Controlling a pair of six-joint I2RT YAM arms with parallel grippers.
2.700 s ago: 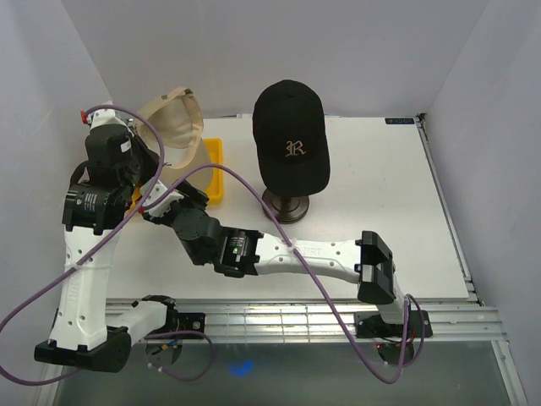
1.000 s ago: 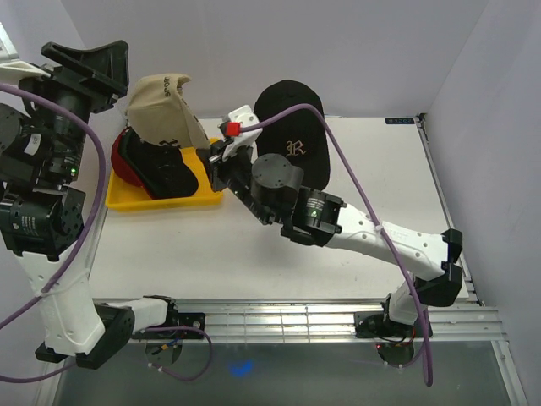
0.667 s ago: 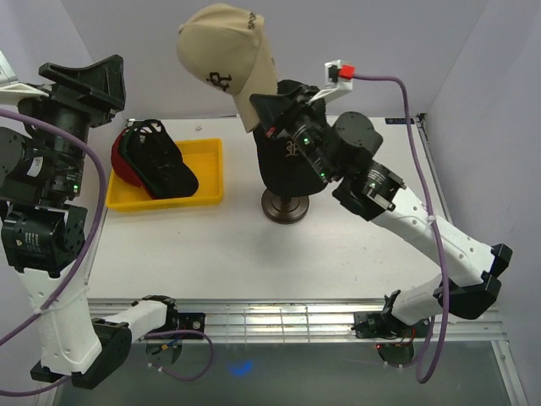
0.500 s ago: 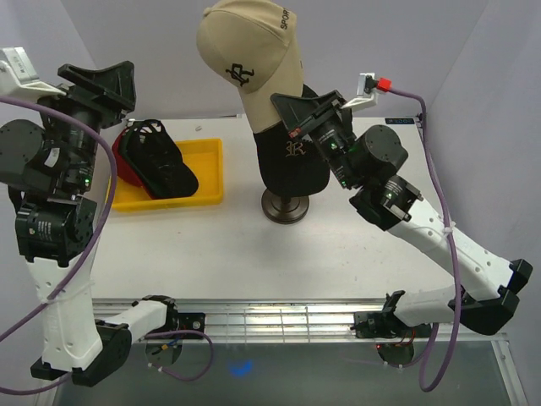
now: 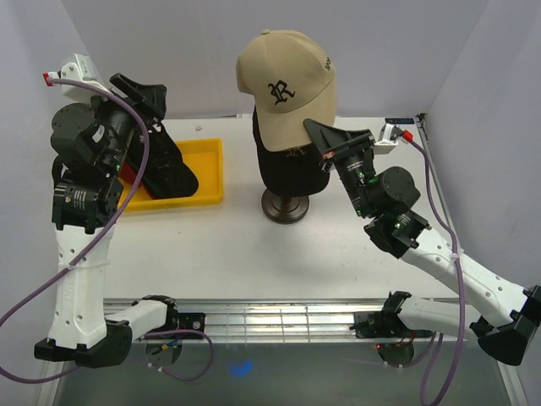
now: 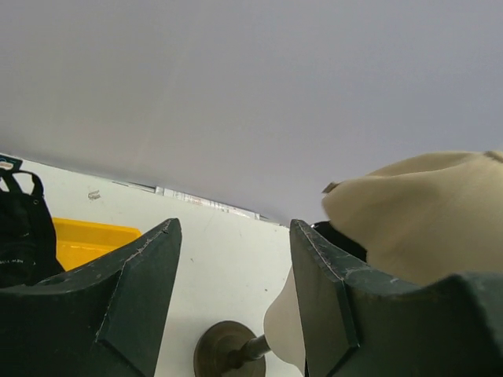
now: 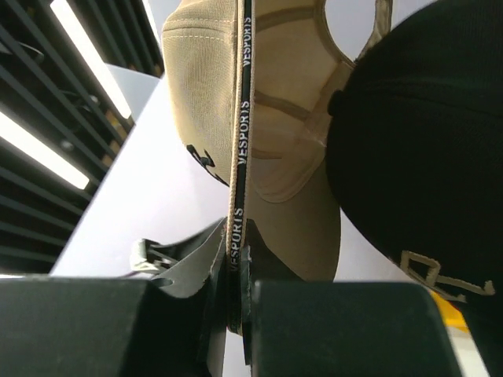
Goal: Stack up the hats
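My right gripper is holding the tan hat's edge and should next go down, pull the tan hat down over the black hat's top (image 5: 296, 156) (image 7: 424, 133) and then let go of that edge, because the tan hat's open bottom faces it.
My right gripper (image 5: 319, 133) is shut on the brim edge of a tan hat (image 5: 283, 89), which hangs tilted over the top of a black hat with a gold "R" (image 5: 287, 165). That black hat sits on the mannequin head. From the right wrist, the tan hat (image 7: 267, 102) is edge-on in my right gripper (image 7: 240, 271), with the black hat (image 7: 424, 157) just right of it. My left gripper (image 5: 144, 106) is raised at the left and open. Nothing sits in my left gripper (image 6: 232, 298) in its own wrist view. Another black hat (image 5: 173, 173) lies in the tray.
The yellow tray (image 5: 210, 161) stands at the back left, partly behind the left arm. The mannequin's dark round stand base (image 5: 285, 206) rests on the white table. Through the left wrist view I see the base (image 6: 224, 353) and the beige head (image 6: 281, 322).
The right gripper has taken the tan hat from the left gripper and carried it right, over the black hat on the head. The left arm has risen.
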